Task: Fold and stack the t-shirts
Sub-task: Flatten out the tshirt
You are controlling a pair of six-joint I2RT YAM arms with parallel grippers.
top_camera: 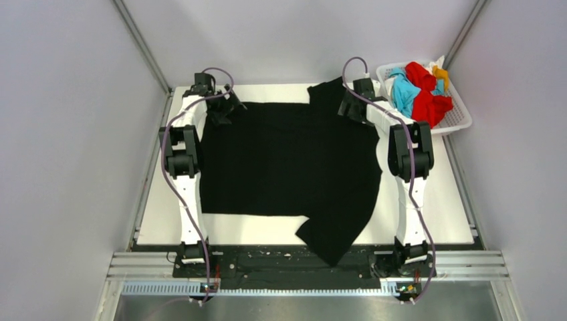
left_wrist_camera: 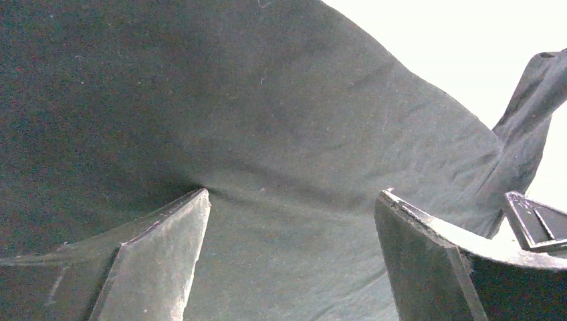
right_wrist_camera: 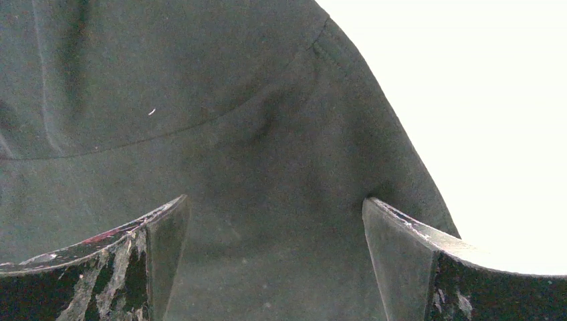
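The black t-shirt (top_camera: pixel 287 160) is spread flat and unfolded, so next I should draw my left gripper back toward the base and lower it onto the t-shirt's hem by its near corner (top_camera: pixel 203 204).
A large black t-shirt (top_camera: pixel 287 160) lies spread over the white table, one sleeve hanging past the near edge. My left gripper (top_camera: pixel 224 110) is at the shirt's far left corner; in the left wrist view it (left_wrist_camera: pixel 292 195) is open with black cloth (left_wrist_camera: pixel 267 114) between and under the jaws. My right gripper (top_camera: pixel 348 107) is at the far right part of the shirt; in the right wrist view it (right_wrist_camera: pixel 275 200) is open over black cloth (right_wrist_camera: pixel 200 100) near a sleeve seam. Red (top_camera: pixel 428 93), turquoise-blue (top_camera: pixel 403 92) and orange-yellow (top_camera: pixel 440 72) shirts lie crumpled in the basket.
A white plastic lattice basket (top_camera: pixel 460 122) stands at the table's far right corner. Grey walls enclose the table (top_camera: pixel 434 207) on the left, right and back. A metal rail runs along the near edge by the arm bases.
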